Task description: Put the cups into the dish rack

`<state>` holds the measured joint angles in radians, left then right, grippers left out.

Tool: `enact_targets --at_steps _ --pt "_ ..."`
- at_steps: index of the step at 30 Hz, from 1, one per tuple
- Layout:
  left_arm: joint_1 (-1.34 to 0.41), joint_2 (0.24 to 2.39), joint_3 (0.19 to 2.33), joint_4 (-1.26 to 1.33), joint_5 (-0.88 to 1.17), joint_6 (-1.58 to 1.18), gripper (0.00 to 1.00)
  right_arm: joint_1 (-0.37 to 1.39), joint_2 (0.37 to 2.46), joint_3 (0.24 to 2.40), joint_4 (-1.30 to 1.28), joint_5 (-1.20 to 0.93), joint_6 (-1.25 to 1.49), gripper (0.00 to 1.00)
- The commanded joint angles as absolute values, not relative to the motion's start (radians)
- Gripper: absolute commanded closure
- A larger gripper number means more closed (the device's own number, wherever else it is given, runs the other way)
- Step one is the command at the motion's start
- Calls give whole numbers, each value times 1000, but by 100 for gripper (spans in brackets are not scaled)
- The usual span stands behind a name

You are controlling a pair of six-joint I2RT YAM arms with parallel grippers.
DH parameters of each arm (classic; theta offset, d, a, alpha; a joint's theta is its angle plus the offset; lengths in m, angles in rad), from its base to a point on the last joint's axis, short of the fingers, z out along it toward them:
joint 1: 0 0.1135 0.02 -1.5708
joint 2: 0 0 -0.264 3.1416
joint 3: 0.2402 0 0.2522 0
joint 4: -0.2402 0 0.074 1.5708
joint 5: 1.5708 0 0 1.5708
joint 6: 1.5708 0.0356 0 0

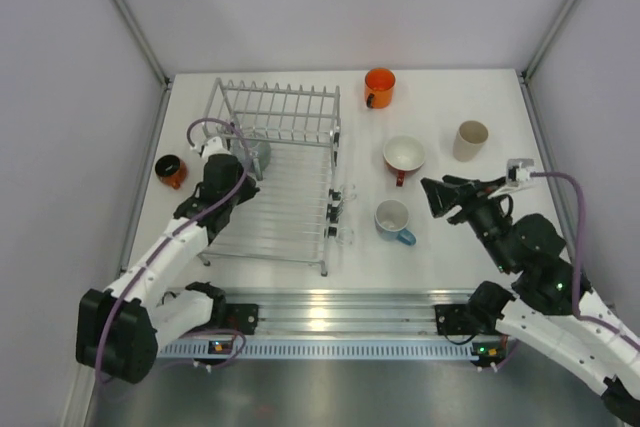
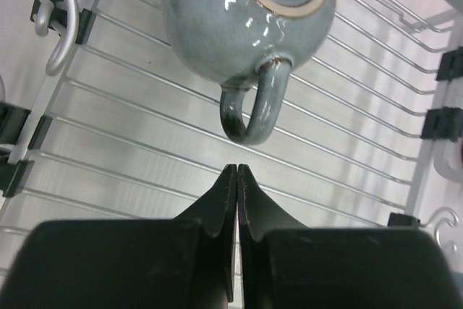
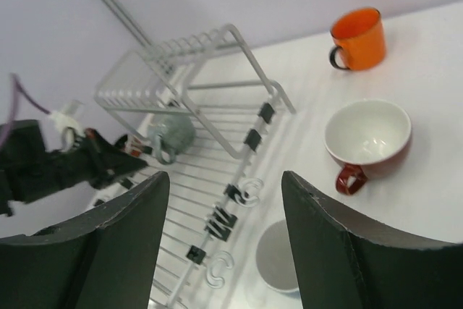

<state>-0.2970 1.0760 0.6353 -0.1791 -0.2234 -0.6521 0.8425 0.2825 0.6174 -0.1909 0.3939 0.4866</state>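
I will next move my right gripper outward, turn it to point down and bring it down onto the red cup's rim (image 1: 423,158) (image 3: 409,137) on the side toward the beige cup, since the opening of the red cup faces up.
A grey glazed cup (image 2: 246,12) lies upside down on the dish rack (image 2: 145,142), its handle (image 2: 249,110) pointing at my left gripper (image 2: 236,171), which is shut, empty and a short way off it. From above, that cup (image 1: 256,154) sits at the back left of the rack (image 1: 285,212), with the left gripper (image 1: 240,162) beside it. My right gripper (image 1: 432,197) hovers open, holding nothing, right of the light blue cup (image 1: 393,220). On the table stand an orange cup (image 1: 380,87), a red cup (image 1: 404,157) and a beige cup (image 1: 470,139). A dark red-orange cup (image 1: 170,170) sits left of the rack.
The rack's upright tines and raised wire frame (image 1: 280,107) rise along its far side. Black clips and wire hooks (image 1: 340,209) line its right edge. White walls and metal posts (image 1: 130,17) close in the table on three sides.
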Motion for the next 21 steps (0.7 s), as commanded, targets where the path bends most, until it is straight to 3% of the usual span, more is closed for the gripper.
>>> enact_targets --at_steps 1,7,10,13,21 --pt "-293 965 609 -207 -160 -629 94 853 386 678 -314 503 514 36" --pt "-293 876 624 -209 76 -644 51 853 480 712 -275 494 483 36" --pt "-293 864 646 -207 194 -640 16 853 570 773 -323 529 389 42" --pt "-293 832 644 -209 270 -646 2 853 642 850 -380 563 316 49" --pt "-293 729 641 -201 330 -638 2 770 801 959 -446 565 297 52"
